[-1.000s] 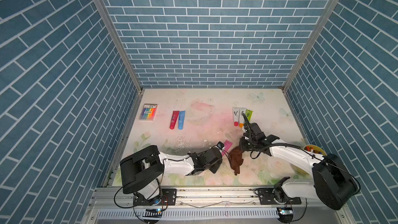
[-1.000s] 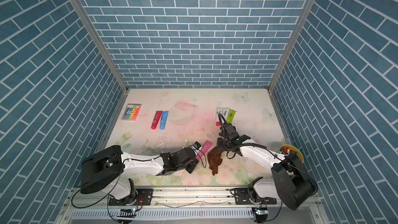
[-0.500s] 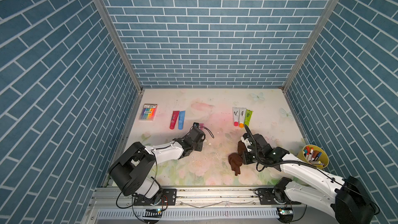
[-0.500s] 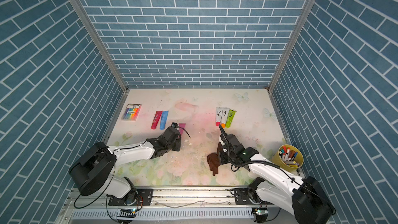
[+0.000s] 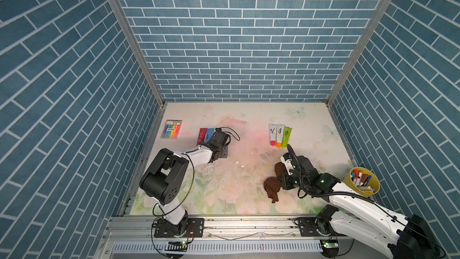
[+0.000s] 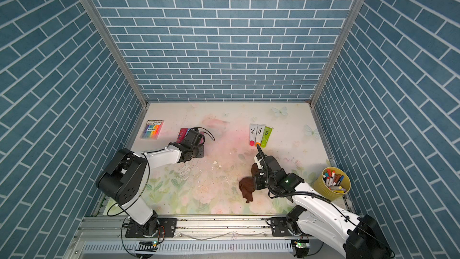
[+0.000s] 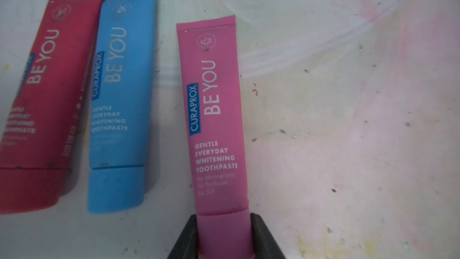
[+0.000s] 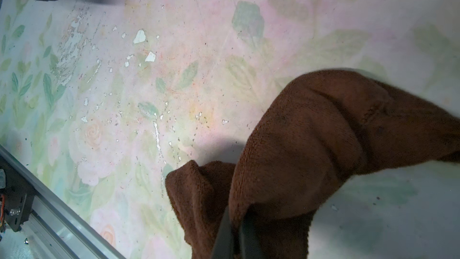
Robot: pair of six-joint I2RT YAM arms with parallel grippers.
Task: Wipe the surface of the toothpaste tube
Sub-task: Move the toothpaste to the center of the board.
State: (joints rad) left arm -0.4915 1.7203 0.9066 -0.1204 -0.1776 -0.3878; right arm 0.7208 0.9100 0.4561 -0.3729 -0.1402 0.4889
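My left gripper shifts left into the bare gap between the pink tube [image 7: 214, 120] and the blue tube next and releases the cap.
The pink toothpaste tube [image 7: 214, 120] points away from my left gripper [image 7: 224, 220], which is shut on its pink cap. The tube sits just beside a blue tube [image 7: 119, 95] and a red tube [image 7: 42, 95]. In both top views the left gripper [image 5: 218, 137] [image 6: 193, 137] is at the back left and covers most of the pink tube. My right gripper [image 8: 235, 218] is shut on a brown cloth [image 8: 323, 133], which droops onto the table at the front right [image 5: 272, 188] [image 6: 246, 186].
Three tubes with pink, orange and green caps [image 5: 280, 135] lie at the back right. A yellow cup of markers [image 5: 362, 183] stands by the right wall. A pack of coloured markers [image 5: 171, 129] lies at the back left. The floral table top [image 5: 224, 183] has flaked patches.
My left arm has swung from the front middle to the back left, carrying the pink tube next to the red and blue tubes. My right arm has drawn back with the cloth.
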